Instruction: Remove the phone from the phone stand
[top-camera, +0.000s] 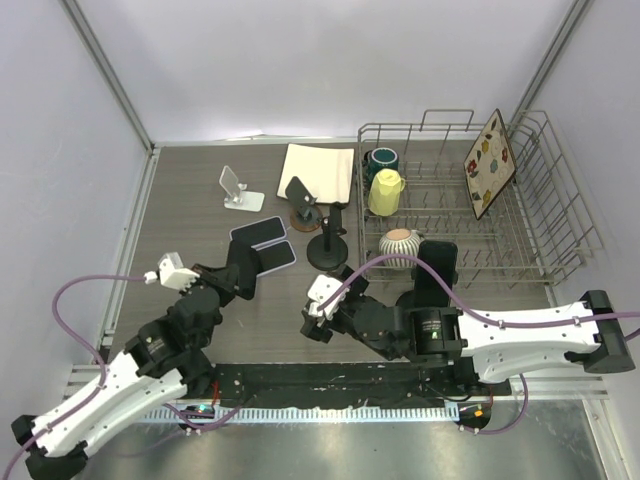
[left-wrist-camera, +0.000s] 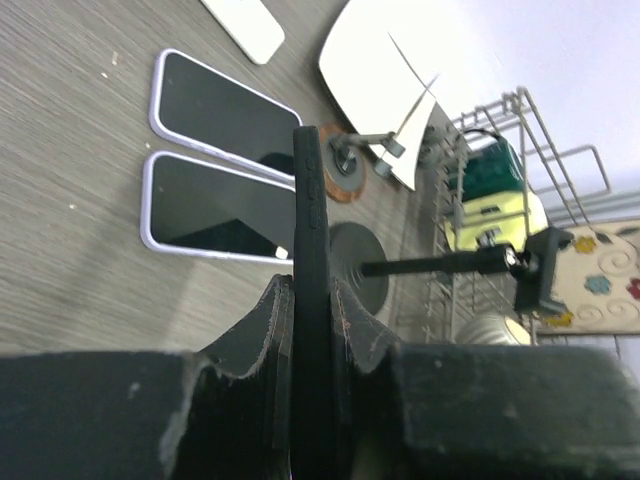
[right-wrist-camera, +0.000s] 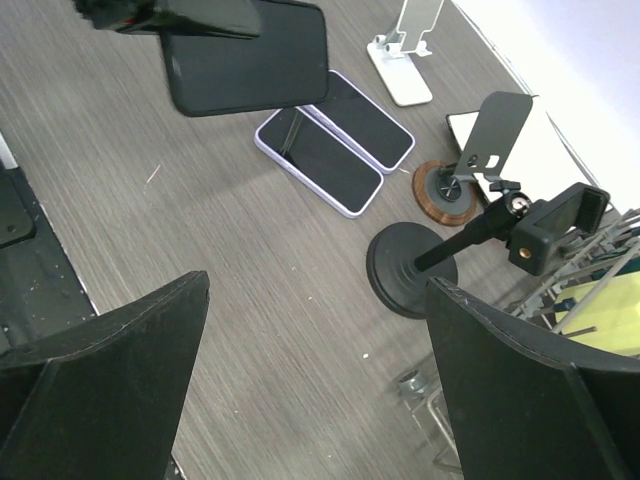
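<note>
I will next swing my left gripper to the left in the top view, tilt the phone flat and lower it next to the lavender-edged phones, where the table is bare.
My left gripper (left-wrist-camera: 312, 290) is shut on a black phone (left-wrist-camera: 310, 200), which I see edge-on, upright between the jaws. From above, the left gripper (top-camera: 232, 275) holds that phone (top-camera: 247, 262) in the air left of the black phone stand (top-camera: 328, 245). The stand's round base (right-wrist-camera: 410, 265) sits on the table and its clamp (right-wrist-camera: 545, 235) is empty. In the right wrist view the phone (right-wrist-camera: 245, 55) hangs at the top left. My right gripper (right-wrist-camera: 318, 290) is open over bare table with nothing between its fingers, and from above the right gripper (top-camera: 312, 318) is near the table's front.
Two lavender-edged phones (top-camera: 258, 232) (top-camera: 280, 255) lie flat side by side. Behind them stand a wood-based stand (top-camera: 300, 205) and a white stand (top-camera: 238, 190). A white pad (top-camera: 318, 172) lies at the back. A wire dish rack (top-camera: 560, 240) with mugs, a bowl and a plate fills the right.
</note>
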